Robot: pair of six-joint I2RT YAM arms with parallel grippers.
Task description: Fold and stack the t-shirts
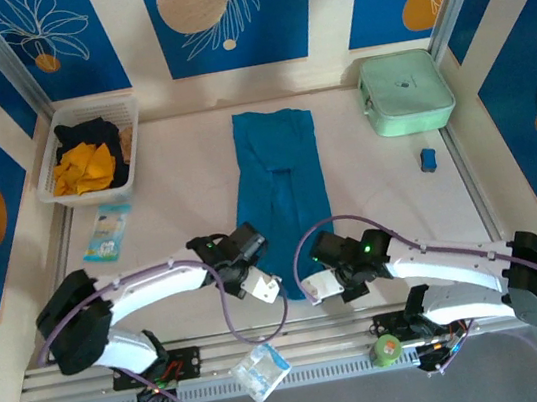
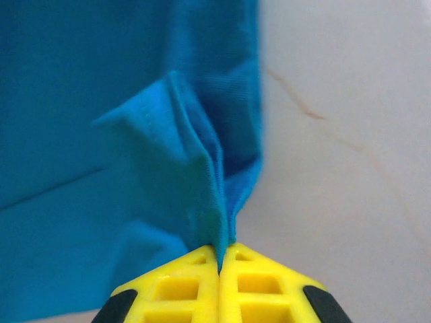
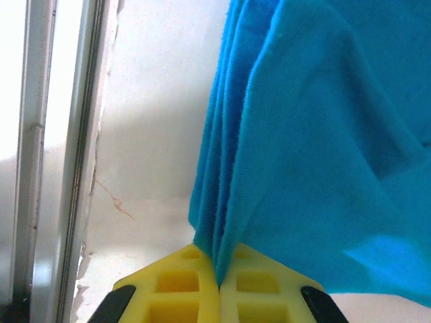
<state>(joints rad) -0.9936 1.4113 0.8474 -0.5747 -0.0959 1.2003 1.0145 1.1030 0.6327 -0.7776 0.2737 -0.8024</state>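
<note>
My left gripper holds the pinched fold of the t-shirt, which still lies long and narrow, so next it will lift the fold outward, lower it onto the t-shirt's far half (image 1: 255,160) and release it.
The teal-blue t-shirt (image 1: 278,174) lies in the middle of the table, folded lengthwise into a long narrow strip that runs from the far side toward me. My left gripper (image 1: 269,284) is at its near left corner. In the left wrist view, the left gripper (image 2: 220,269) has its yellow jaws shut on a pinched ridge of the teal cloth (image 2: 135,134). My right gripper (image 1: 310,289) is at the near right corner. The right wrist view shows the right gripper (image 3: 218,282) shut on several layers of the teal cloth (image 3: 323,134). Orange-yellow (image 1: 82,170) and black (image 1: 87,135) t-shirts lie crumpled in the basket.
A white basket (image 1: 130,151) stands at the far left and a mint-green case (image 1: 404,92) at the far right. A small blue object (image 1: 428,159) lies near the right rail. One clear packet (image 1: 108,232) lies on the left, another (image 1: 259,372) at the near edge.
</note>
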